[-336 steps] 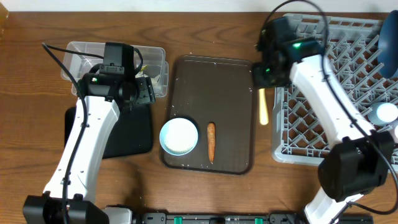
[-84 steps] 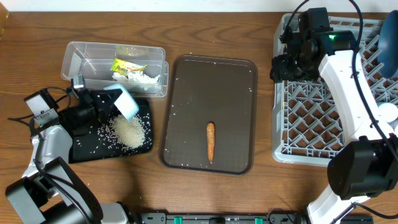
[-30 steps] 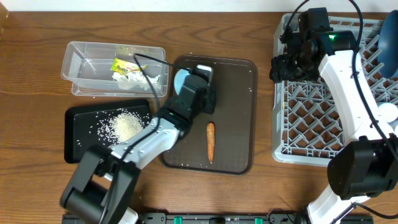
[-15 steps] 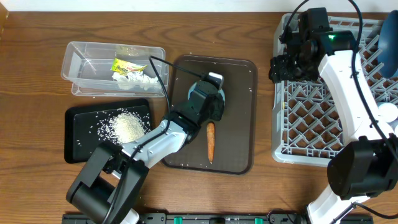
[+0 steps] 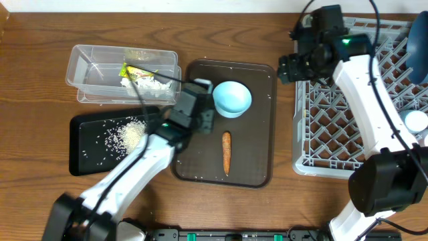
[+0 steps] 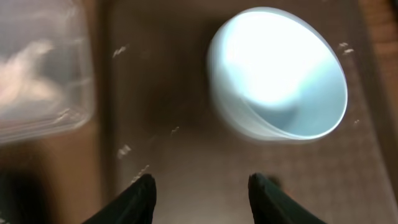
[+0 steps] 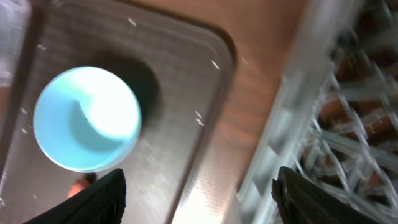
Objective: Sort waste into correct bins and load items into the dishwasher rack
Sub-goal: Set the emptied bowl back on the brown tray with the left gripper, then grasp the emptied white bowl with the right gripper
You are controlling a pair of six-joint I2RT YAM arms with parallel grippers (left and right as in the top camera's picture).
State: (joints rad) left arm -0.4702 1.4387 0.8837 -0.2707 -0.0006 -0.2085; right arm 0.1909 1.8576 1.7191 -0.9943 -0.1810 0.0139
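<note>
I need to move my right gripper to the left in the overhead view and down onto the bowl's rack-side rim [image 5: 250,100] [image 7: 138,119] next, since that side is clear of my left gripper.
The white bowl with pale-blue inside [image 5: 231,98] sits upright on the dark-brown serving tray [image 5: 254,154]. My left gripper [image 5: 208,112] is open and empty just left of it; the bowl shows ahead of the fingers in the left wrist view [image 6: 277,71]. The carrot piece [image 5: 227,152] lies on the serving tray. My right gripper [image 5: 286,67] is open and empty over the gap between tray and grey rack [image 5: 348,114], and its view shows the bowl [image 7: 87,118]. The wrapper [image 5: 137,70] and tissue [image 5: 152,84] lie in the clear tub [image 5: 87,67]. Rice [image 5: 134,134] lies on the black tray [image 5: 87,157]. Spoon is out of view, and the pinkish cup is partly in view at the rack's right edge.
The dark-blue plate [image 5: 420,37] stands at the rack's far right and the light-blue cup [image 5: 414,122] sits at its right side. Stray rice grains dot the serving tray. The rack's wall [image 7: 292,106] is close to my right fingers.
My left arm carried the bowl from over the black tray to the serving tray, let go of it and drew back left. My right arm shifted a little left, towards the tray.
</note>
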